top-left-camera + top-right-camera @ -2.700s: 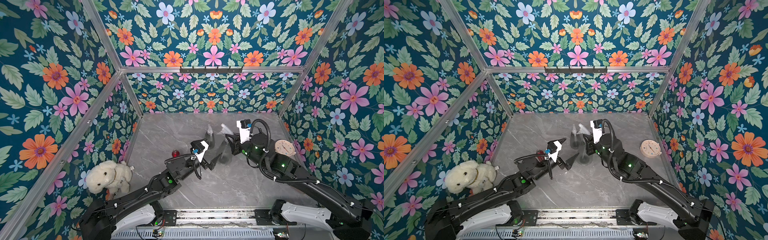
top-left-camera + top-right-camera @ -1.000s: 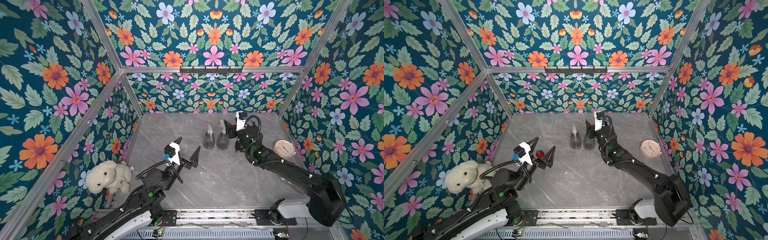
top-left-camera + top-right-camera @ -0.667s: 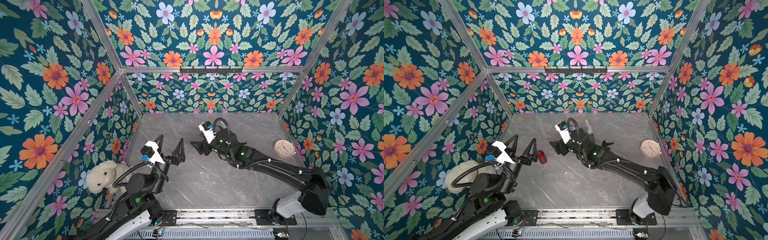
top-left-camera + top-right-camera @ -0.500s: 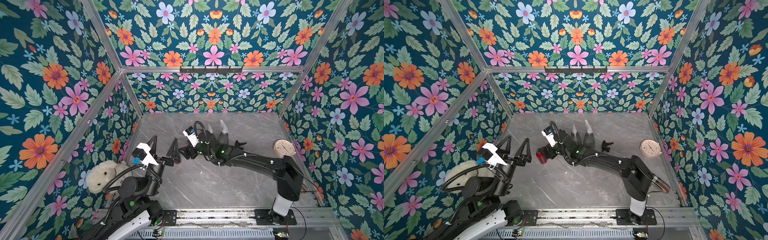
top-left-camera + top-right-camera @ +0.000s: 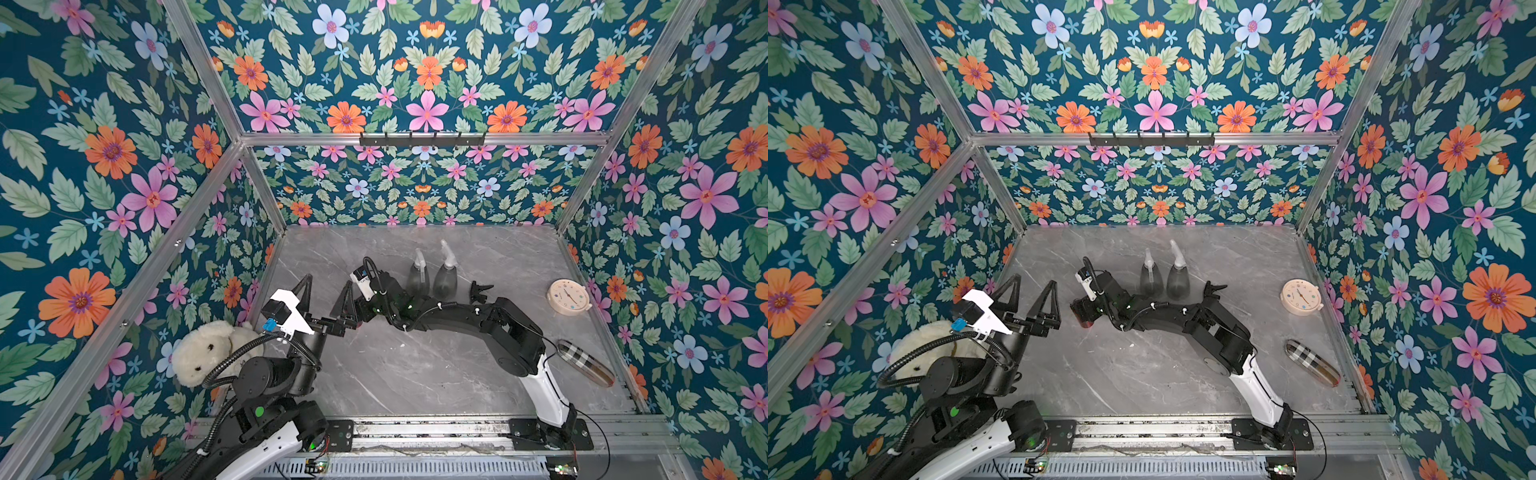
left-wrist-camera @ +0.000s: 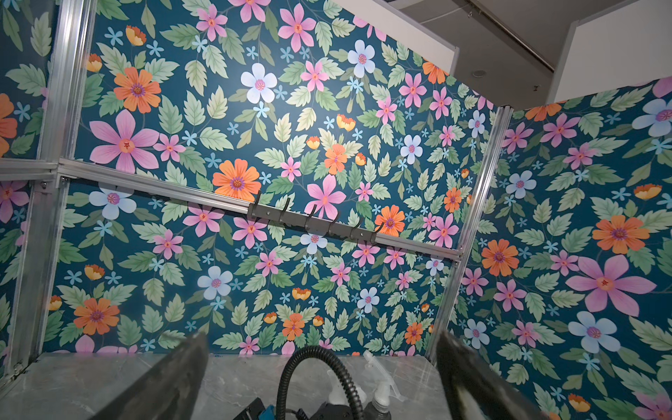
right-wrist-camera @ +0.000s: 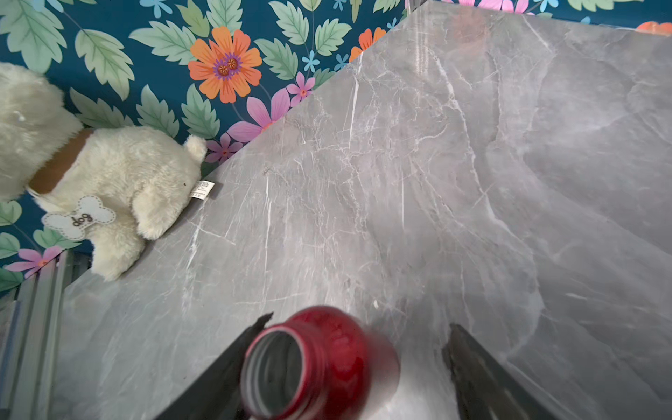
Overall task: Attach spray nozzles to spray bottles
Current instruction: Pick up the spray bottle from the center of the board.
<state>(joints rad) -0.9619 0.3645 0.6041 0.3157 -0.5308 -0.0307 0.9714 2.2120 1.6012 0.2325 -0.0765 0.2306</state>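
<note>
The red spray bottle's bare neck (image 7: pixel 283 371) is between my right gripper's fingers, against one, so I should lower slightly, then close.
Two smoky-grey spray bottles (image 5: pixel 417 279) (image 5: pixel 445 280) stand side by side at the back, each with a whitish spray nozzle (image 5: pixel 419 257) (image 5: pixel 448 249) on its neck. A small black spray nozzle (image 5: pixel 480 289) lies to their right. The red spray bottle (image 7: pixel 327 360) has a bare open neck and sits between the fingers of my right gripper (image 7: pixel 360 322), which is open. One finger lies against the neck; the other is well clear. A top view shows the red bottle (image 5: pixel 1080 312) under that gripper (image 5: pixel 1084 309). My left gripper (image 5: pixel 1030 297) hangs open and empty, raised at the left.
A white plush dog (image 5: pixel 203 353) sits at the left wall, close to the left arm. A round clock (image 5: pixel 568 297) and a plaid case (image 5: pixel 586 361) lie along the right side. A hook rack (image 5: pixel 422 139) hangs on the back wall.
My right arm swung left from the grey bottles and brought its opened jaws around the red bottle. My left arm drew back to the left and rose, still open.
</note>
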